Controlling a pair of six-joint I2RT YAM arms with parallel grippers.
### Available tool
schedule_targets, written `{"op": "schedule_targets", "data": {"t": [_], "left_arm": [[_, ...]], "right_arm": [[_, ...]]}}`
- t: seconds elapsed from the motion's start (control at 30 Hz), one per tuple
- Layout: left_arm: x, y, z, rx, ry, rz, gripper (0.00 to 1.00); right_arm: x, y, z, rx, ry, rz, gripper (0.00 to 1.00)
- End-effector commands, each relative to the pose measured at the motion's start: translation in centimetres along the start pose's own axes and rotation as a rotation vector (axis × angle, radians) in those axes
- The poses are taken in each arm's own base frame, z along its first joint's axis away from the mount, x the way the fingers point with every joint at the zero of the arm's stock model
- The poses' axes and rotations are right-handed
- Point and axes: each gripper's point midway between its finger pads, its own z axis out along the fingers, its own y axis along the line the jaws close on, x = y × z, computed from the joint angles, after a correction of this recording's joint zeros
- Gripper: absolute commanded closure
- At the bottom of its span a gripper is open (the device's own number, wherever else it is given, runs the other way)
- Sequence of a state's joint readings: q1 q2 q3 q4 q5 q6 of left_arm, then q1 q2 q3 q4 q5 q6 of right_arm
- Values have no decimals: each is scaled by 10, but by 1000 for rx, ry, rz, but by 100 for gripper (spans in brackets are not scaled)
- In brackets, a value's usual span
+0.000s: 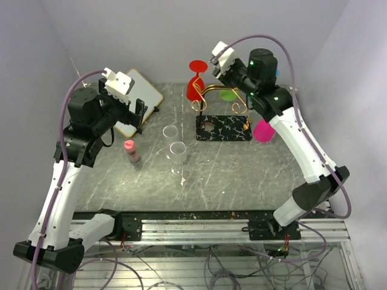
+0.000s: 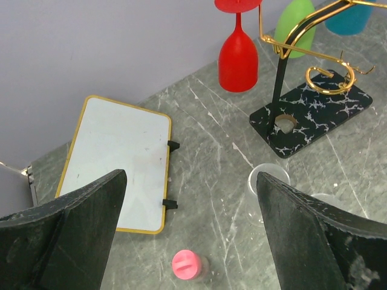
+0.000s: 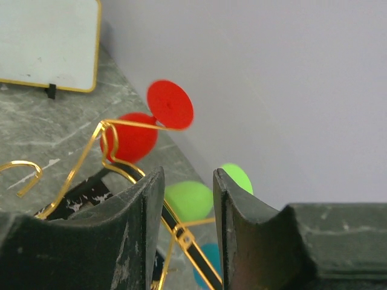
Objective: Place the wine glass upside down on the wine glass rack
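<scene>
My left gripper will next go down and to the right in the top view, onto the rim of the farther clear cup, because that cup stands below it on that side.
The wine glass rack (image 1: 213, 90) is gold wire on a black white-veined base (image 1: 224, 128); it also shows in the left wrist view (image 2: 314, 103). A red wine glass (image 1: 195, 83) hangs upside down from its left arm, foot up (image 3: 170, 104). A green glass (image 3: 188, 200) is near the wire behind it. My right gripper (image 1: 225, 80) hovers just above the rack's top, and its jaws (image 3: 187, 175) stand a little apart with nothing between them. My left gripper (image 1: 140, 113) is open and empty above the table's left side (image 2: 190, 178).
A white gold-edged board (image 1: 140, 99) lies at the back left. A pink-capped bottle (image 1: 129, 149) and two clear cups (image 1: 178, 151) stand mid-table. A magenta glass (image 1: 263, 130) is right of the rack base, and a teal glass (image 2: 347, 18) is behind the rack.
</scene>
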State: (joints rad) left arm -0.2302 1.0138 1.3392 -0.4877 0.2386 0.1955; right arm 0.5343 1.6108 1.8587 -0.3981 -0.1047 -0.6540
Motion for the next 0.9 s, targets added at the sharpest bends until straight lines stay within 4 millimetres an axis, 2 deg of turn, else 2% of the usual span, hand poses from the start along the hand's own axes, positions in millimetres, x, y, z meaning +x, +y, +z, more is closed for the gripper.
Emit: {"op": "schedule_targets", "data": {"t": [0.0, 0.03, 0.07, 0.1, 0.13, 0.27, 0.4, 0.53, 0.67, 0.87], "left_arm": [[6, 3, 8, 2, -1, 22, 1], [11, 0, 11, 22, 11, 24, 1], [16, -6, 13, 57, 21, 25, 1], [21, -11, 17, 87, 33, 24, 1], [27, -17, 20, 121, 46, 22, 0], [47, -38, 31, 250, 96, -3, 0], [71, -52, 47, 321, 160, -23, 0], [91, -62, 63, 361, 238, -15, 5], [114, -73, 77, 403, 323, 4, 13], [136, -84, 93, 427, 409, 55, 21]], "right_arm": [[17, -23, -34, 74, 42, 137, 61], [21, -25, -41, 88, 55, 158, 54], [25, -26, -48, 100, 67, 179, 37], [30, -26, -55, 107, 77, 199, 24], [33, -24, -61, 108, 84, 218, 18], [40, -20, -89, 81, 79, 282, 3], [43, -11, -109, 11, 77, 307, 0], [45, 0, -120, -45, 75, 304, 0], [49, 6, -122, -67, 84, 300, 0], [55, 8, -119, -74, 102, 306, 0]]}}
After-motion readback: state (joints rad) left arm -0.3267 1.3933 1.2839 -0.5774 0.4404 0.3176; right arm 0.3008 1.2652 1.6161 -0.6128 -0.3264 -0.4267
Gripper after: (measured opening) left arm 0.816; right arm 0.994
